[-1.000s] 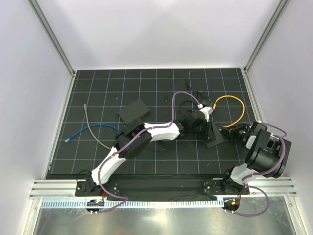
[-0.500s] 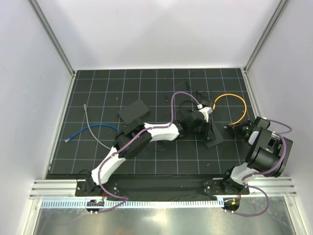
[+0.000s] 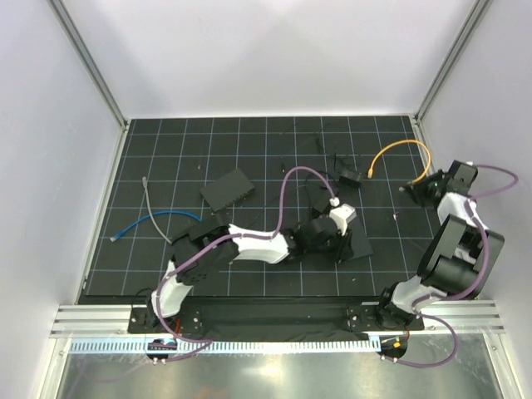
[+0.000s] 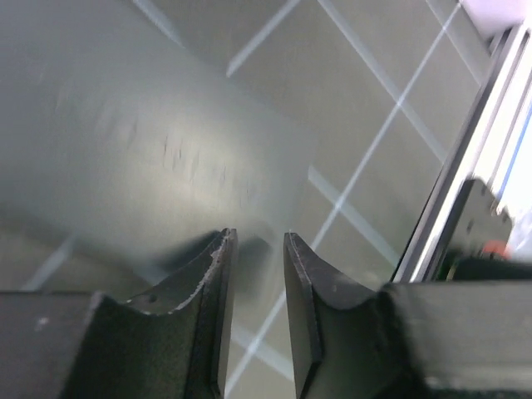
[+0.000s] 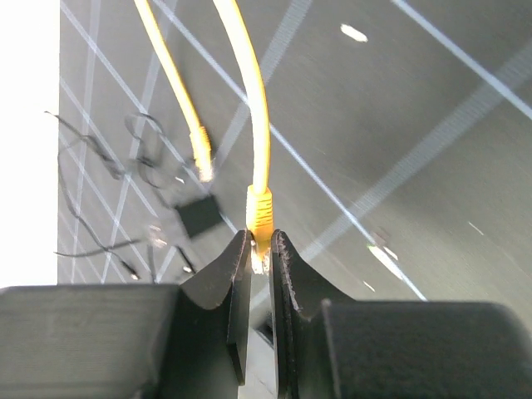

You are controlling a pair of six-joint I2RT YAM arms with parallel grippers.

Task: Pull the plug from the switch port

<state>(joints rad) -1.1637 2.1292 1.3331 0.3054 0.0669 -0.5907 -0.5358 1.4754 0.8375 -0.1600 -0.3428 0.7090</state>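
My right gripper needs to move toward the small black block next and let go over the bare mat short (image 3: 387, 184) of it, because the yellow plug is clear of the switch.
The black switch (image 3: 360, 243) lies flat on the mat right of centre. My left gripper (image 3: 343, 242) hovers over its left edge. In the left wrist view the left gripper (image 4: 255, 237) has its jaws a little apart with nothing between them, above a blurred grey surface (image 4: 166, 125). My right gripper (image 3: 413, 188) is at the far right, well clear of the switch. In the right wrist view the right gripper (image 5: 260, 237) is shut on the yellow plug (image 5: 259, 208). The yellow cable (image 3: 407, 146) arcs from it, and its other end (image 5: 202, 162) lies free on the mat.
A black box (image 3: 226, 189) lies left of centre. A blue cable (image 3: 158, 218) and a grey cable (image 3: 150, 199) lie at the left. A small black block (image 3: 349, 176) and thin black wires (image 3: 312, 179) lie behind the switch. White walls close the mat on three sides.
My right gripper has moved back and to the right, away from the switch, with the yellow plug in it. The yellow cable followed. My left arm has drawn back toward the near side.
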